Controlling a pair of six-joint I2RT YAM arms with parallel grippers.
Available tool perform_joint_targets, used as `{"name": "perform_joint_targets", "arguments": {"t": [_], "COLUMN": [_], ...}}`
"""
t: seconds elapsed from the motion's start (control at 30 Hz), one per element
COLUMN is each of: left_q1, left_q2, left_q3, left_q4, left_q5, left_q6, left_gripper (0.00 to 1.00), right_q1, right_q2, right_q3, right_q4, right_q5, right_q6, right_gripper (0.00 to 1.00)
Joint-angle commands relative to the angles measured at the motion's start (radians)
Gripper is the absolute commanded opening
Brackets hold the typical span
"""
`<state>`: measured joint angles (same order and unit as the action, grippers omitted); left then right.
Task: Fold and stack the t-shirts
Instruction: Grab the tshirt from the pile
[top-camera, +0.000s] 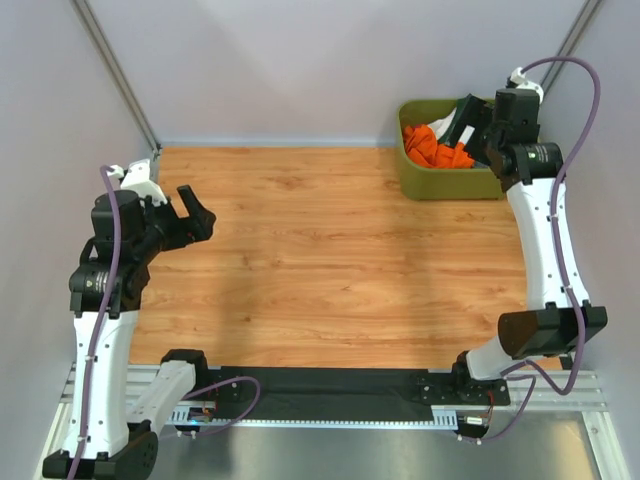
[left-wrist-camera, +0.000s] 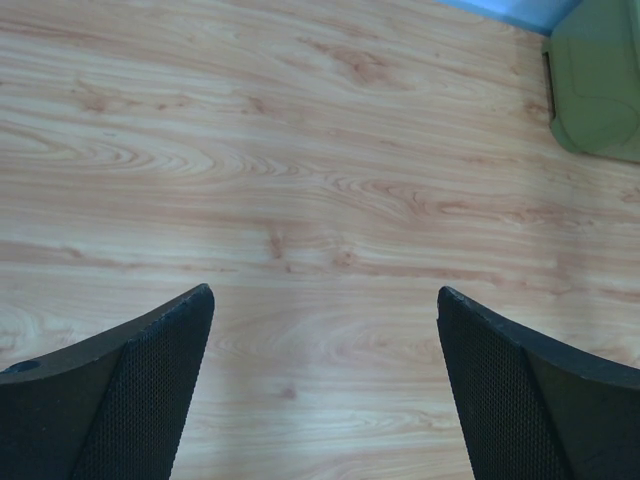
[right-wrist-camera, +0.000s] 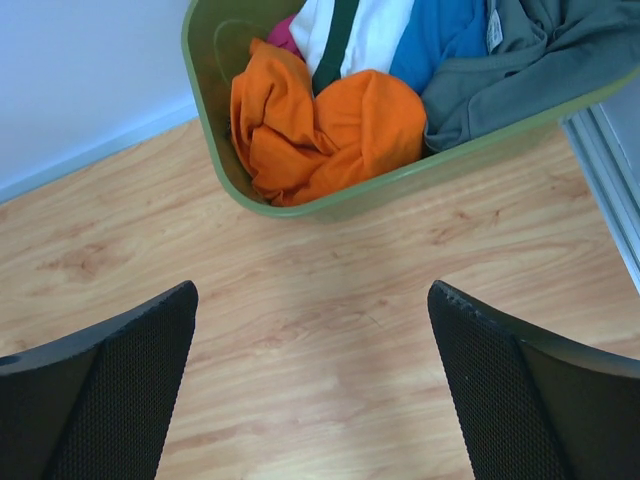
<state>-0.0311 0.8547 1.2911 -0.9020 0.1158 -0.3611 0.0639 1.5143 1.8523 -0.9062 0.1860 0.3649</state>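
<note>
I will move my right gripper outward over the tub (top-camera: 450, 185) next, then lower it to the bunched end of the orange t-shirt beside the grey garment, because that end is uncovered.
A crumpled bright orange t-shirt (right-wrist-camera: 320, 135) lies in the olive-green tub (right-wrist-camera: 212, 90) with a white one (right-wrist-camera: 365, 30), a blue one (right-wrist-camera: 440, 35) and a grey garment (right-wrist-camera: 530, 60). In the top view the orange t-shirt (top-camera: 435, 148) shows in the tub (top-camera: 450, 185) at the back right. My right gripper (top-camera: 468, 128) hangs above the tub's near side; in the right wrist view it (right-wrist-camera: 312, 290) is open and empty over bare wood. My left gripper (top-camera: 200, 212) is open and empty over the left of the table, and the left wrist view (left-wrist-camera: 325, 292) shows wood between its fingers.
The wooden table (top-camera: 320, 270) is walled by grey panels at the left, back and right. A corner of the tub (left-wrist-camera: 600, 80) shows at the upper right of the left wrist view. A black base rail (top-camera: 330, 385) runs along the near edge.
</note>
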Motion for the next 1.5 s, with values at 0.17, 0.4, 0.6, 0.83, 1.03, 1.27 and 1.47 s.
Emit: {"name": "perform_joint_targets", "arguments": {"t": [0.17, 0.4, 0.6, 0.83, 1.03, 1.27, 1.47], "left_q1": [0.002, 0.002, 0.0, 0.002, 0.0, 0.0, 0.002], "left_q2": [0.004, 0.023, 0.061, 0.087, 0.118, 0.139, 0.156], "left_q3": [0.017, -0.003, -0.012, -0.029, -0.027, -0.024, -0.024], "left_q4": [0.075, 0.078, 0.064, 0.078, 0.1, 0.112, 0.114], "left_q5": [0.018, 0.045, 0.071, 0.062, 0.085, 0.088, 0.091], "left_q6": [0.01, 0.037, 0.042, 0.028, 0.021, 0.007, -0.004], "left_gripper": [0.99, 0.99, 0.99, 1.0, 1.0, 0.99, 0.99], "right_q1": [0.001, -0.042, -0.087, -0.087, -0.087, -0.087, -0.087], "right_q2": [0.127, 0.392, 0.521, 0.535, 0.659, 0.741, 0.755], "right_q3": [0.212, 0.451, 0.496, 0.351, 0.455, 0.449, 0.45], "right_q4": [0.05, 0.079, 0.102, 0.199, 0.13, 0.121, 0.121], "right_q5": [0.113, 0.017, -0.143, -0.223, -0.061, 0.016, 0.058], "right_q6": [-0.05, -0.067, -0.095, -0.344, -0.362, -0.36, -0.353], "right_gripper": [1.0, 1.0, 0.95, 0.94, 0.87, 0.77, 0.31]}}
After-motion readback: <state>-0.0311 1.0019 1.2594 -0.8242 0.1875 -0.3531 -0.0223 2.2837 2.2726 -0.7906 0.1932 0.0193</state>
